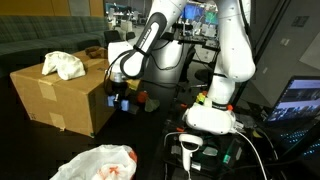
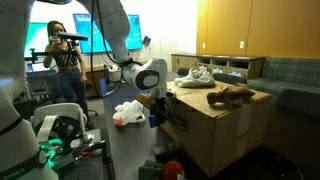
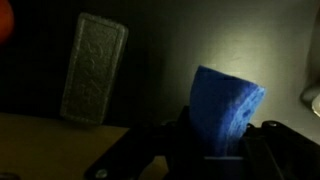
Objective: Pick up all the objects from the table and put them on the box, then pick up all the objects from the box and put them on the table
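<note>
The gripper moves away from the cardboard box next and lowers the blue square pad beside the white plastic bag, where the black table is bare (image 1: 121, 133) (image 3: 262, 52).
My gripper (image 3: 222, 135) is shut on the blue square pad (image 3: 228, 100), which sticks up between the fingers, bent. In both exterior views the gripper (image 1: 121, 95) (image 2: 158, 102) hangs beside the brown cardboard box (image 1: 55, 100) (image 2: 215, 125), just above the black table (image 1: 150, 135). The cream-white cloth (image 1: 62, 65) (image 2: 195, 75) and the brown lump (image 2: 232, 95) lie on the box top. On the table lie the white plastic bag with red print (image 1: 95, 163) (image 2: 128, 112) and a flat bar (image 3: 92, 68). A small orange-red item (image 3: 5, 20) shows at the wrist view's edge.
A white VR hand controller (image 1: 190, 150) stands near the robot's base (image 1: 210, 115). A grey-green couch (image 1: 50, 35) runs behind the box. A laptop screen (image 1: 300, 100) sits at the table's edge. A person (image 2: 62, 60) stands in the background.
</note>
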